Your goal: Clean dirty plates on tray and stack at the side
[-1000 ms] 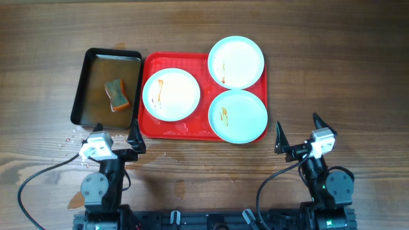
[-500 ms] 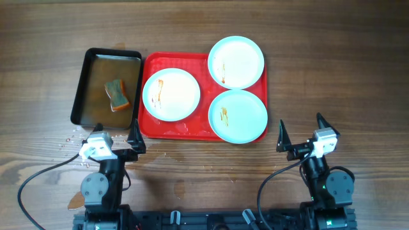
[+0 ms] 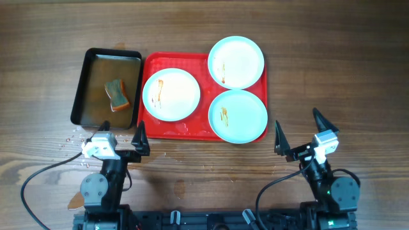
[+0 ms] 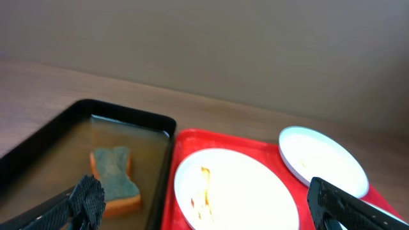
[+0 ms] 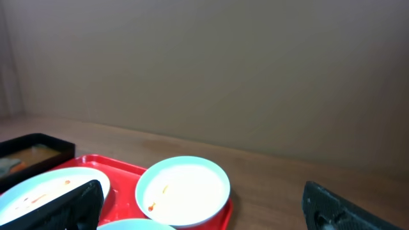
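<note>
My right gripper swings outward over the red tray next and tilts down onto the sponge-side plate's rim (image 3: 199, 95) (image 5: 108, 185) facing the other plates, because there is a bare gap there.
Three pale mint-white plates lie on the red tray (image 3: 206, 65): one at the left (image 3: 171, 94), one at the back right (image 3: 236, 61), one at the front right (image 3: 238, 115). Each has small orange-brown smears. My left gripper (image 3: 119, 138) is open and empty, just in front of the tray's front left corner. My right gripper (image 3: 299, 131) is open and empty, in front of and to the right of the tray. The left wrist view shows the left plate (image 4: 233, 189) and the back plate (image 4: 323, 158) between the fingers (image 4: 211, 204). The right wrist view shows the back plate (image 5: 183, 188) between its fingers (image 5: 204, 207).
A black tray (image 3: 106, 87) of brownish water stands left of the red tray, with an orange-and-green sponge (image 3: 116, 94) in it. The sponge also shows in the left wrist view (image 4: 115, 179). Water drops lie on the wooden table (image 3: 70, 137) near the left arm.
The left gripper has shifted slightly right. The right gripper has shifted a little and its fingers stand as wide as before. The plates, the tray and the sponge have not moved.
</note>
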Motion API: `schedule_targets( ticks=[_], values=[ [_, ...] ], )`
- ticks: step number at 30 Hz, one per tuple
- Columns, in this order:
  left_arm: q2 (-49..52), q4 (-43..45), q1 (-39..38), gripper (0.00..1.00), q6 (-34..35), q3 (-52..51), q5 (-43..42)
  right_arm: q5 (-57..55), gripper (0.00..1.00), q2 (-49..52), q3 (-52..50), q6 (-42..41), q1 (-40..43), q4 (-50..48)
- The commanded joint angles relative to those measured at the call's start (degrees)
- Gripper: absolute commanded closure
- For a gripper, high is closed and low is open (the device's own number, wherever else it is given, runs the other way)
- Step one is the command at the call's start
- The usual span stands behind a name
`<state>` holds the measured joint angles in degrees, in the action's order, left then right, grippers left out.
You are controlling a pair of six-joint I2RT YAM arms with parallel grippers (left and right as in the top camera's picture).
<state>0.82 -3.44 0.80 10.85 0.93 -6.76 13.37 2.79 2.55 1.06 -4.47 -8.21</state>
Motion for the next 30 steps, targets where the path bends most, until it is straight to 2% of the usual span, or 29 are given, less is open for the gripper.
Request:
schedule_targets(
  ticks=[1, 10, 19, 25, 30],
  values=[
    [1.49, -1.27, -0.33, 0.0, 1.84, 5.66, -3.3, 4.79, 0.0, 6.25, 7.89, -1.16, 0.02, -0.61],
    [17.2, -14.97, -0.33, 0.0, 3.52, 27.32, -4.31, 15.91, 0.0, 32.92, 30.71, -1.27, 0.02, -0.07],
    [50.62, -36.89, -0.24, 0.0, 2.78, 57.83, -3.8, 34.73, 0.0, 64.74, 56.35, -4.98, -0.35, 12.85],
    [75.84, -55.47, 1.7, 0.0, 2.43, 78.53, -3.76, 33.35, 0.0, 82.99, 72.59, -5.51, -6.62, 26.4],
    [85.46, -57.24, 2.16, 0.0, 2.4, 80.52, -2.12, 28.92, 0.0, 96.26, 85.24, -2.95, -12.94, 38.84]
  ],
)
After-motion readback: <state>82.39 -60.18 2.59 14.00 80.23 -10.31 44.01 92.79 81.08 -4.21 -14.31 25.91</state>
